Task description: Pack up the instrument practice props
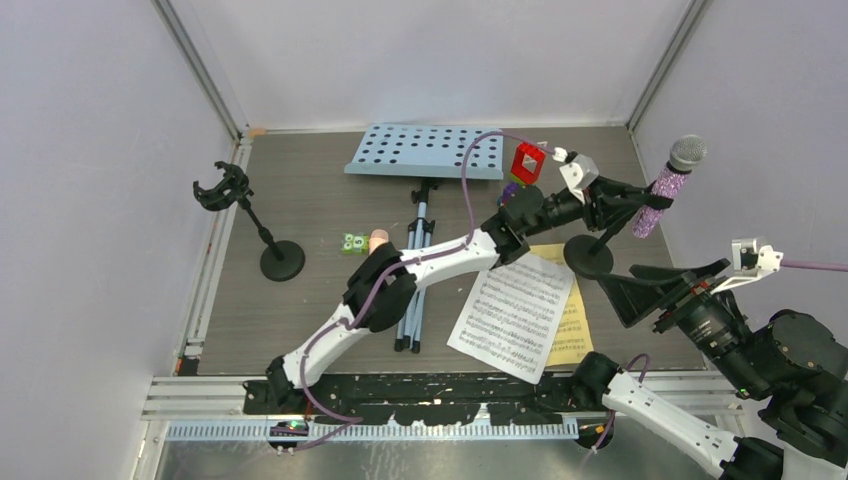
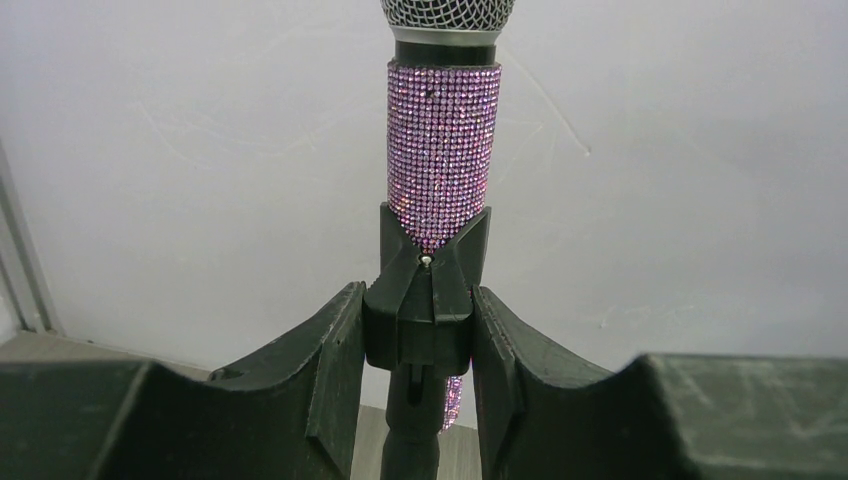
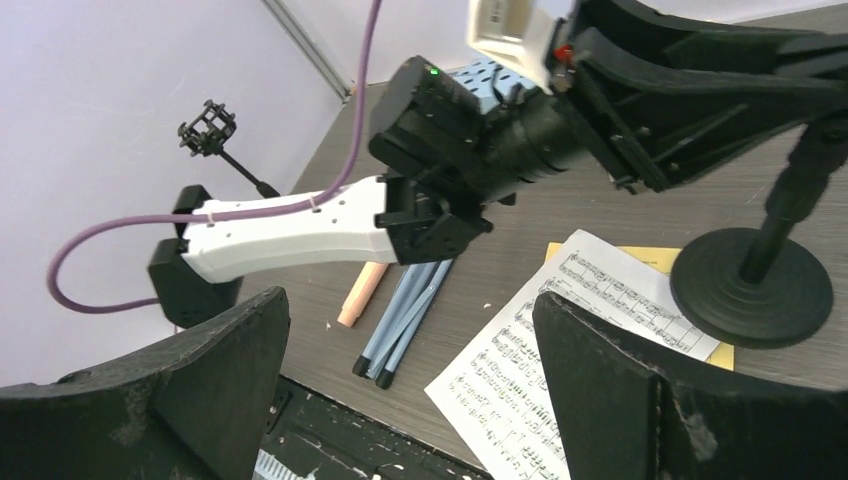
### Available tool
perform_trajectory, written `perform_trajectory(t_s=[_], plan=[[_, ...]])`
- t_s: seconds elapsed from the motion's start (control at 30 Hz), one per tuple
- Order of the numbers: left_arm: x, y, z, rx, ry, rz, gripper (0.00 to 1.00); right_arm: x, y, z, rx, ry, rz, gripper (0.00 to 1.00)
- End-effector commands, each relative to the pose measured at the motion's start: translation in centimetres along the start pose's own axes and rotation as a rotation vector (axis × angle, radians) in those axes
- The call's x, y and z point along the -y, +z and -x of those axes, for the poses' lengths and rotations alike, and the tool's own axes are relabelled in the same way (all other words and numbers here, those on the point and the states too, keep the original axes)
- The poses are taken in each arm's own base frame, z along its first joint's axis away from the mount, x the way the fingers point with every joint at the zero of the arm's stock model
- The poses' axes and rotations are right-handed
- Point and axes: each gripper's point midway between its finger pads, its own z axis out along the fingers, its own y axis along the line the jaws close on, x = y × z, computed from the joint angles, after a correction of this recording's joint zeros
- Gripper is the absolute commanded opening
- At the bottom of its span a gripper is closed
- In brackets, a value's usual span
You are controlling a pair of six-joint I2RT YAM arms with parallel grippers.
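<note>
The left gripper next needs to carry the mic holder to the left in the top view, then down to release it beside the tripod legs, because the holder is still up in the air over the right side of the table.
My left gripper [image 1: 638, 200] [image 2: 420, 312] is shut on the clip of a black round-based mic holder [image 1: 588, 257] [image 2: 425, 300] at the right. The purple glitter microphone [image 1: 662, 192] [image 2: 443, 150] stands upright in that clip. My right gripper [image 1: 618, 276] [image 3: 410, 400] hangs open and empty over the white score sheet [image 1: 510, 315] [image 3: 560, 365], which lies on a yellow one [image 1: 572, 332] [image 3: 650, 258]. The pale-blue music rack [image 1: 425, 152] lies flat at the back, its tripod legs [image 1: 415, 290] [image 3: 405, 320] folded. A peach microphone [image 1: 379, 240] [image 3: 362, 293] shows partly under my left arm. A second mic holder [image 1: 270, 250] [image 3: 208, 130] stands empty at the left.
A colourful toy brick car [image 1: 527, 165] sits beside the rack's right end. A small green block [image 1: 352, 243] lies next to the peach microphone. Pale walls close the table in on three sides, and a black rail [image 1: 430, 390] runs along the near edge.
</note>
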Motion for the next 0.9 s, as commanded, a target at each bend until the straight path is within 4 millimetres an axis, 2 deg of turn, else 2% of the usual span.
perform_trajectory(t_s=[0.0, 0.2, 0.37, 0.53, 0.57, 0.87], plan=[[3.9, -1.2, 17.1, 0.365, 0.122, -0.094, 0.00, -0.5, 0.0, 1.4, 0.054, -0.015, 0.020, 0.95], [3.1, -4.6, 17.2, 0.307, 0.184, -0.055, 0.00, 0.0, -0.2, 1.6, 0.070, -0.025, 0.003, 0.95], [3.8, -8.0, 17.3, 0.258, 0.247, -0.031, 0.00, 0.4, 0.5, 1.1, 0.063, -0.037, -0.019, 0.96], [3.6, -11.0, 17.5, 0.220, 0.298, 0.020, 0.00, 0.5, 1.2, 0.4, 0.045, -0.039, -0.028, 0.96], [3.1, -12.3, 17.3, 0.205, 0.305, 0.044, 0.00, 0.5, 1.3, 0.2, 0.037, -0.038, -0.029, 0.96], [0.4, -17.5, 15.7, 0.169, 0.293, 0.157, 0.00, 1.5, 1.2, -0.2, 0.032, -0.038, -0.076, 0.96]])
